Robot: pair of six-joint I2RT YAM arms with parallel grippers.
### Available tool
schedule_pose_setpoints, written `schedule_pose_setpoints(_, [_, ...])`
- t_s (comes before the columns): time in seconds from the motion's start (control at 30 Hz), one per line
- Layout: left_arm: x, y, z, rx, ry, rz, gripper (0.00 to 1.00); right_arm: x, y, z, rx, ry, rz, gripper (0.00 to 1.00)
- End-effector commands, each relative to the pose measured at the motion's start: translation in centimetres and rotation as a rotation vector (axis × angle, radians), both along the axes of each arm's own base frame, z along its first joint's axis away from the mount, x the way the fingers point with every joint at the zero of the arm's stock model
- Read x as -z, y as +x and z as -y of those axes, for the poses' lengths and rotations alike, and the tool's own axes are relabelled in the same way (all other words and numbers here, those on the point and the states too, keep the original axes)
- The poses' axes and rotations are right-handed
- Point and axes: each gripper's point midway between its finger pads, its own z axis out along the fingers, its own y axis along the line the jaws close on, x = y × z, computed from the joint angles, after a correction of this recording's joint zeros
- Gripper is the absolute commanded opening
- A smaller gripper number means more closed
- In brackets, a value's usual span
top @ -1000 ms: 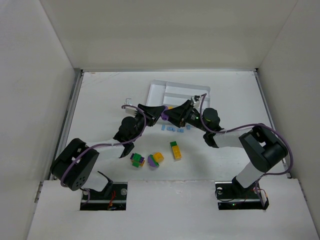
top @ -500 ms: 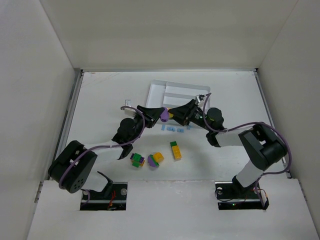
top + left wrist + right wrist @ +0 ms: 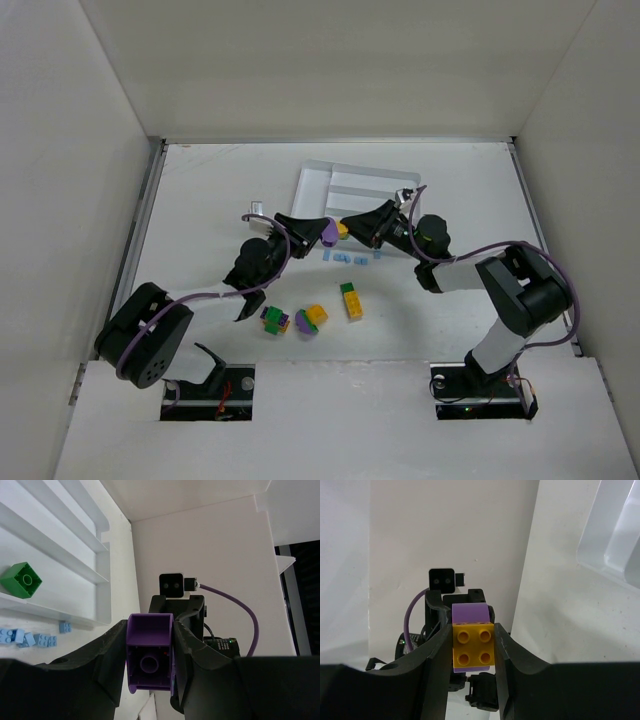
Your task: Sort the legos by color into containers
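Observation:
The green brick takes the near compartment, so I need to swing my right gripper outward off the purple brick, then tilt it down into the empty middle compartment.
My left gripper is shut on a purple brick, which shows its hollow underside in the left wrist view. My right gripper faces it and is shut on a yellow-orange brick, which shows studs-on in the right wrist view. The purple brick sits right behind the yellow one. I cannot tell if they still touch. Both are held above the table just in front of the white tray. A green brick lies in one tray compartment.
Several pale blue bricks lie on the table below the grippers. A green-and-yellow stack, a green-purple clump and a purple-yellow clump lie nearer the bases. White walls enclose the table.
The right gripper has moved a little to the right, away from the left one, the two still facing each other. The purple brick now shows more plainly at the left gripper's tips, beside the yellow one.

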Motion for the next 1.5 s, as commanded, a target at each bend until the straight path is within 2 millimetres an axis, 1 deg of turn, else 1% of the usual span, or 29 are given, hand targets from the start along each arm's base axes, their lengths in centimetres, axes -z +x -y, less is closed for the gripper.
schedule_pose_setpoints(0.0, [-2.2,-0.5,-0.2,0.008,-0.039,0.079,0.19,-1.2,-0.2,0.3,-0.007,0.009,0.070,0.30])
schedule_pose_setpoints(0.1, [-2.2,-0.5,-0.8,0.001,-0.037,0.081,0.19,-1.2,0.7,1.5,0.027,0.006,0.066,0.29])
schedule_pose_setpoints(0.2, [-1.9,-0.5,-1.7,-0.020,-0.029,0.080,0.19,-1.6,1.3,2.6,0.055,0.006,0.074,0.28])
schedule_pose_setpoints(0.27, [-1.7,-0.3,-2.1,-0.028,-0.029,0.077,0.19,-1.7,1.7,2.9,0.066,0.002,0.076,0.29])
schedule_pose_setpoints(0.33, [-1.6,-0.2,-2.5,-0.032,-0.028,0.073,0.19,-1.6,2.2,3.3,0.079,-0.007,0.072,0.29])
schedule_pose_setpoints(0.5, [-0.6,-0.1,-4.7,-0.078,-0.019,0.062,0.19,-1.0,3.3,4.5,0.122,-0.034,0.069,0.29])
schedule_pose_setpoints(0.6, [-0.2,0.0,-5.2,-0.080,-0.006,0.056,0.19,-0.4,4.8,5.0,0.167,-0.078,0.062,0.29])
schedule_pose_setpoints(0.67, [-0.2,-0.1,-4.9,-0.076,0.004,0.064,0.19,0.5,6.2,5.2,0.216,-0.150,0.055,0.29])
schedule_pose_setpoints(0.73, [-0.4,-0.1,-4.5,-0.069,0.018,0.076,0.19,1.8,8.1,6.0,0.285,-0.273,0.043,0.30])
schedule_pose_setpoints(0.8, [-0.5,-0.1,-4.4,-0.070,0.029,0.084,0.20,3.0,9.5,6.3,0.340,-0.412,0.040,0.30])
schedule_pose_setpoints(0.9, [-0.3,-0.1,-4.6,-0.077,0.057,0.094,0.21,3.9,11.3,6.5,0.419,-0.645,0.073,0.31])
schedule_pose_setpoints(0.97, [0.0,-0.1,-4.7,-0.083,0.071,0.093,0.21,4.2,12.1,6.8,0.457,-0.757,0.091,0.31])
schedule_pose_setpoints(1.03, [0.2,-0.2,-4.7,-0.080,0.084,0.093,0.21,4.3,13.0,6.7,0.474,-0.820,0.104,0.31])
schedule_pose_setpoints(1.17, [0.4,-0.3,-4.8,-0.083,0.104,0.101,0.21,4.6,15.9,6.6,0.489,-0.914,0.117,0.30])
schedule_pose_setpoints(1.33, [0.6,-0.6,-4.8,-0.074,0.110,0.104,0.21,6.5,19.8,6.8,0.491,-1.065,0.089,0.30])
schedule_pose_setpoints(1.4, [0.7,-0.8,-5.0,-0.082,0.115,0.105,0.21,6.9,20.3,6.7,0.488,-1.098,0.088,0.30])
schedule_pose_setpoints(1.47, [0.8,-0.8,-5.4,-0.089,0.115,0.104,0.21,7.2,20.2,6.7,0.484,-1.108,0.085,0.30])
